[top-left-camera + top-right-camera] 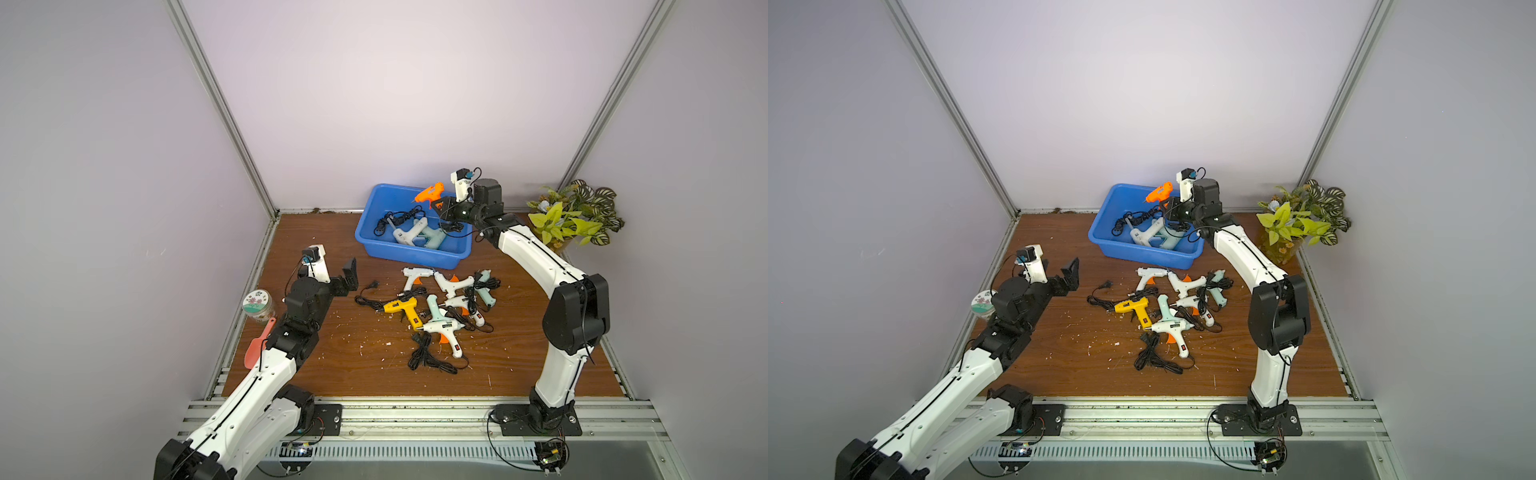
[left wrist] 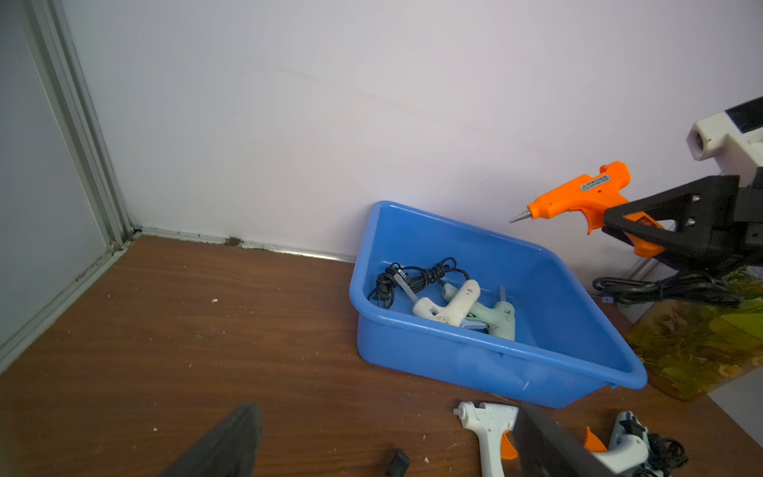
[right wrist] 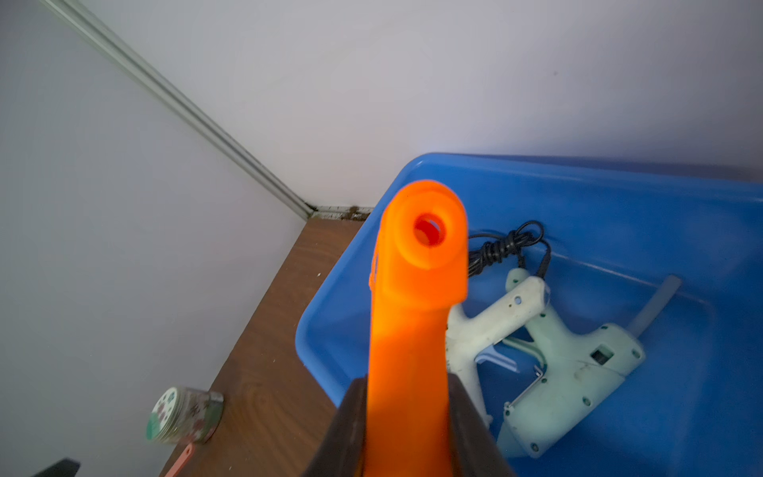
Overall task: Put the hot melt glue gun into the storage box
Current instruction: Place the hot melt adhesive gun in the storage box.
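My right gripper lowers the orange glue gun from above the storage box's rim down into the blue storage box, over the mint gun (image 1: 432, 240) (image 3: 560, 389), and releases it next.
An orange hot melt glue gun (image 1: 430, 193) (image 1: 1160, 192) (image 2: 578, 198) (image 3: 417, 289) hangs above the far right part of the blue storage box (image 1: 415, 255) (image 1: 1142, 253) (image 2: 454, 363) (image 3: 619, 198). My right gripper (image 1: 439, 206) (image 1: 1170, 206) (image 3: 407, 380) is shut on its handle, nozzle pointing left. Its black cord (image 2: 660, 287) dangles below. Inside the box lie a white gun (image 1: 409, 232) and a mint gun (image 1: 432, 240). My left gripper (image 1: 348, 277) (image 1: 1068, 277) (image 2: 386, 409) stands open and empty over the table's left side.
Several more glue guns lie piled mid-table, among them a yellow one (image 1: 401, 309) and white ones (image 1: 442, 328), with tangled black cords (image 1: 428, 359). A potted plant in an amber vase (image 1: 577, 216) stands at the back right. A jar (image 1: 259, 305) and a red scoop (image 1: 259, 345) sit at the left edge.
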`<state>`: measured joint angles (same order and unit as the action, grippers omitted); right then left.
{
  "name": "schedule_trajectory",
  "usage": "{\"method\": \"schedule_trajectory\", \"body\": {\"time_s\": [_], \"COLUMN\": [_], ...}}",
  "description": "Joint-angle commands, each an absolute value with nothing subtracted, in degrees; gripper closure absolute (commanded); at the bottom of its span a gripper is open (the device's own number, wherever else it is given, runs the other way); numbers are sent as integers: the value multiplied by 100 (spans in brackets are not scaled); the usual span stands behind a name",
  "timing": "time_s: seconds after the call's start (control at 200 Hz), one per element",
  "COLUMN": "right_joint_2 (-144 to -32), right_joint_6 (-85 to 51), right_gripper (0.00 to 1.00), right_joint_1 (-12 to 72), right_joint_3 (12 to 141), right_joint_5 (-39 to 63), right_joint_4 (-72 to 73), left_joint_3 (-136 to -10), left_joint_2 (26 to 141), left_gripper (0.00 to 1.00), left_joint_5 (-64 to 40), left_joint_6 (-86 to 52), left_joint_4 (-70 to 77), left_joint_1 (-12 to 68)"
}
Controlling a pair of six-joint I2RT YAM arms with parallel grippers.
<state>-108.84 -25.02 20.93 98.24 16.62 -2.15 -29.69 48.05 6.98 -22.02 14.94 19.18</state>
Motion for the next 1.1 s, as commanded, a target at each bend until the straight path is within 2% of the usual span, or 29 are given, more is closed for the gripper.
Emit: {"method": "schedule_trajectory", "body": {"time_s": [0.0,0.25,0.47,0.6,0.761,1.096], "right_joint_2": [-11164,-12206,-12586,-12707,-12802,-12589], "right_joint_6": [-2761,-2969,-3059,-3037,-3011,-2814], "right_gripper": [100,100,100,95,86,55], "right_joint_1": [2197,2197,2206,2206,2209,2241], "right_joint_3": [10141,10684,10591,10459,10345,10012], "right_joint_5": [1007,690,613,463,430,-19], "right_joint_4": [483,400,496,482,493,469], "left_joint_3": [-2827,-2815,-2701,-2654,-2637,-2484], "left_joint_2": [4840,4975,4809,4746,4778,4816], "left_gripper": [1,1,1,1,1,1], "left_joint_5": [708,563,737,851,896,890], "left_joint_6": [-2768,-3039,-3041,-3012,-2986,-3025], "left_joint_4": [1215,978,794,787,809,862], "left_joint_1": [1951,1951,1951,1951,1941,1946]}}
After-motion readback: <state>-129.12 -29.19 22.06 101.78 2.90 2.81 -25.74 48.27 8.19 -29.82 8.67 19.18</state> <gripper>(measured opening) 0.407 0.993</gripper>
